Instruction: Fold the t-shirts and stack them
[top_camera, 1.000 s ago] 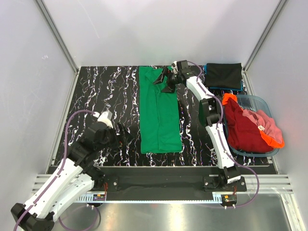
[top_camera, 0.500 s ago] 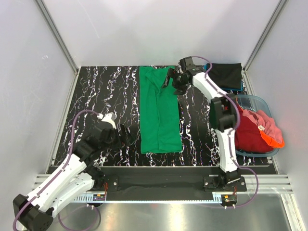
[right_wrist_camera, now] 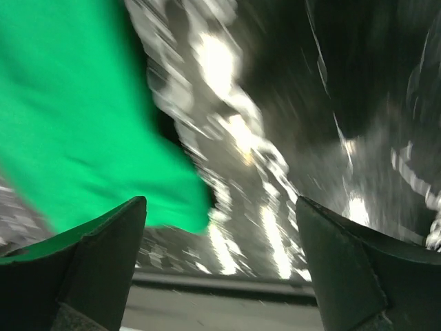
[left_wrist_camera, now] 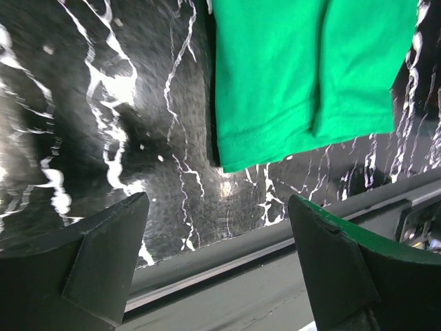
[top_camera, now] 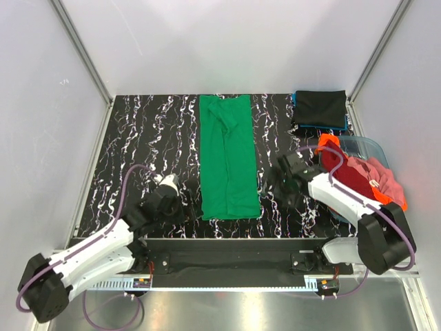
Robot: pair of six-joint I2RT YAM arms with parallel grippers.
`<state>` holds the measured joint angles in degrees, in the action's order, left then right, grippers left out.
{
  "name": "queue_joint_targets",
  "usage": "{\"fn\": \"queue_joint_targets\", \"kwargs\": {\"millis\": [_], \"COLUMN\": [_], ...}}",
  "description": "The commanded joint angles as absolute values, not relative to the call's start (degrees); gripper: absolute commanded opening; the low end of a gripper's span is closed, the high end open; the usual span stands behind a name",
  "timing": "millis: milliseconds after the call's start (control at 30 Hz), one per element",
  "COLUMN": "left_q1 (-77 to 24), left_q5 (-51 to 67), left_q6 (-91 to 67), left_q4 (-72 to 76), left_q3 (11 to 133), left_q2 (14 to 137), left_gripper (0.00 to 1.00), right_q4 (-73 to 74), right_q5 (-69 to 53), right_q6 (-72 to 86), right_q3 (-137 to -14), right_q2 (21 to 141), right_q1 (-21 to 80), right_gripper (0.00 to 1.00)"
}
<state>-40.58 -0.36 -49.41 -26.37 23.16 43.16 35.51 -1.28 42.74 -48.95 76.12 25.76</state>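
Note:
My left gripper is by the t-shirt's opposite near corner. My right gripper needs to move down and back next, onto the hem corner of the green t-shirt (top_camera: 227, 155).
A bright green t-shirt (top_camera: 227, 155) lies folded into a long strip down the middle of the table. Its near hem shows in the left wrist view (left_wrist_camera: 303, 76) and, blurred, in the right wrist view (right_wrist_camera: 76, 131). My left gripper (top_camera: 180, 205) is open and empty, low by the near left corner of the shirt. My right gripper (top_camera: 275, 185) is open and empty, just right of the near end of the shirt. A folded black t-shirt (top_camera: 320, 107) lies at the far right on a blue one. Maroon-red (top_camera: 348, 186) and orange shirts fill the tub.
The clear plastic tub (top_camera: 372, 146) stands at the right edge of the black marbled table (top_camera: 145, 138). White walls close in the left, far and right sides. The table's metal front rail (left_wrist_camera: 227, 265) runs just below both grippers.
My right arm has swung back from the far end of the green shirt to its near right corner. My left gripper has moved right and nearer, towards the near left corner.

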Motion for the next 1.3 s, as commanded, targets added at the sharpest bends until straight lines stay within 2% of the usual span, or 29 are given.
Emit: {"fn": "queue_joint_targets", "kwargs": {"millis": [0, 300, 533, 567, 633, 667, 800, 833, 1267], "left_q1": [-42.71, -44.21, -45.17, -45.18, -45.35, -45.44, -45.88, -45.88, -46.41], "left_q5": [-2.45, -2.72, -2.81, -2.81, -2.72, -2.72, -3.07, -3.08, -4.57], "left_q6": [-53.08, -55.99, -57.48, -57.48, -57.48, -57.48, -57.83, -57.92, -57.04], "left_q4": [-18.12, -10.99, -7.74, -7.73, -7.30, -7.21, -6.24, -6.07, -5.45], "left_q3": [20.93, 18.64, 16.79, 16.96, 17.05, 17.14, 16.88, 16.88, 19.77], "left_q2": [45.61, 53.61, 56.51, 56.77, 57.65, 57.92, 59.32, 59.59, 65.04], "left_gripper": [0.87, 0.82, 0.80, 0.80, 0.78, 0.77, 0.69, 0.64, 0.51], "right_q4": [29.81, 20.75, 18.72, 18.55, 18.54, 18.46, 18.37, 18.20, 17.58], "right_q5": [-4.74, -9.76, -10.63, -10.72, -10.81, -10.90, -10.99, -11.16, -11.42], "right_q6": [50.44, 54.05, 53.79, 53.70, 53.53, 53.35, 53.09, 53.17, 52.30], "right_q3": [-41.94, -34.28, -32.78, -32.87, -32.87, -32.96, -32.87, -32.87, -32.78], "right_q2": [73.65, 76.99, 77.87, 77.96, 78.05, 78.22, 78.40, 78.40, 79.28], "right_q1": [28.99, 34.36, 34.54, 34.54, 34.54, 34.45, 34.63, 34.54, 34.54], "right_gripper": [0.94, 0.82, 0.58, 0.50, 0.44, 0.37, 0.31, 0.30, 0.13]}}
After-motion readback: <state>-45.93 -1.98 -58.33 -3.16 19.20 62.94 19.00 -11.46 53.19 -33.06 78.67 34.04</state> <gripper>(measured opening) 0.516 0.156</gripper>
